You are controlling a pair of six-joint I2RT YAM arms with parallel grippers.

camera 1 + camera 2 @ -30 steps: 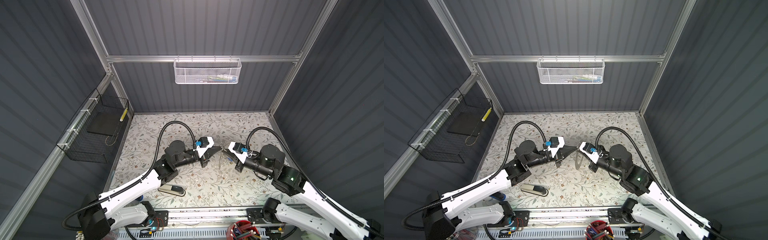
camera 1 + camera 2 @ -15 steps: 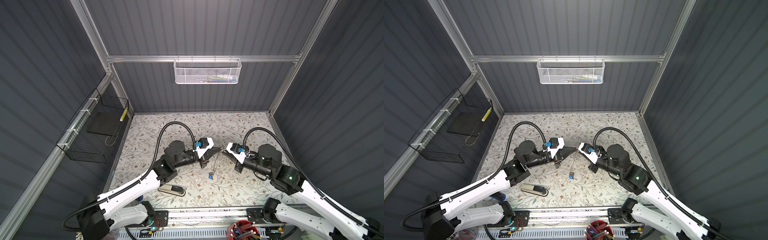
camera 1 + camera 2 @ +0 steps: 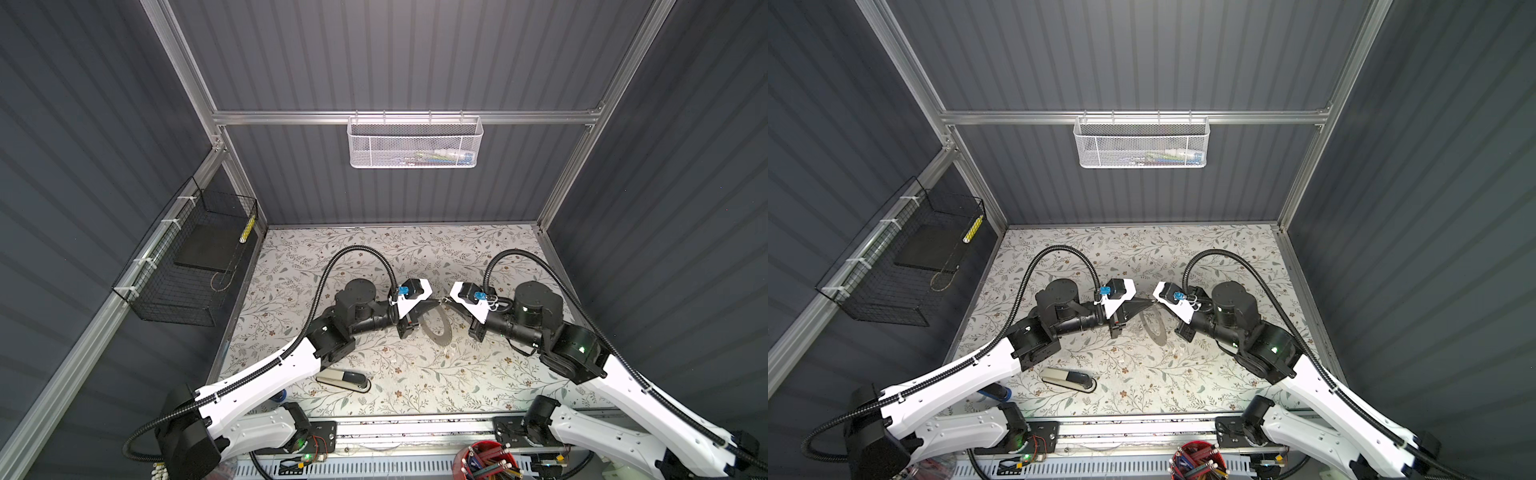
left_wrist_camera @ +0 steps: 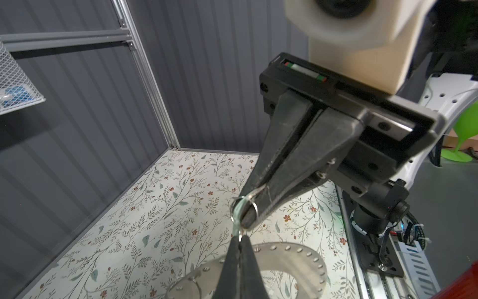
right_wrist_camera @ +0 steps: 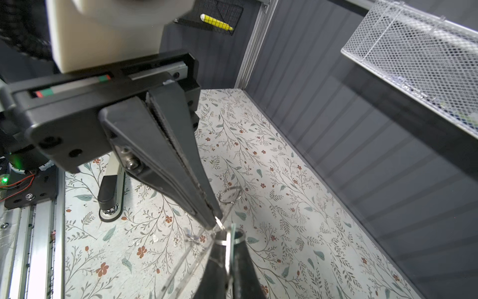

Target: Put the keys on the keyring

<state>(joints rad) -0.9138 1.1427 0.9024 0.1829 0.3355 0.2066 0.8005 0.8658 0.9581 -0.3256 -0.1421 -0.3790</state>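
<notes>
I will next lower my right gripper, fingers tilting downward, to the bare middle of the floral mat (image 3: pixel 456 324) below it and release the mint-green tag there.
Both grippers meet tip to tip above the middle of the floral mat. My left gripper (image 3: pixel 435 302) (image 4: pixel 239 238) is shut, and the keyring (image 3: pixel 441 331) (image 4: pixel 297 256), a large flat grey ring, hangs face-on below the tips. My right gripper (image 3: pixel 447 300) (image 5: pixel 227 236) is shut on one of the keys by its pale mint-green tag (image 5: pixel 233 242) (image 4: pixel 236 216). That key's small split ring (image 4: pixel 254 207) loops round the right fingertips, touching the left tips. The key's blade is hidden.
A grey-and-black stapler (image 3: pixel 344 380) (image 5: pixel 110 186) lies on the mat near the left arm. A black wire basket (image 3: pixel 187 266) hangs on the left wall and a white mesh basket (image 3: pixel 415 143) on the back wall. A red pencil cup (image 3: pixel 486 461) stands at the front.
The keyring has turned from edge-on to face-on under the tips. A blue tag that hung below it half a second ago no longer shows. The right gripper has edged closer to the left.
</notes>
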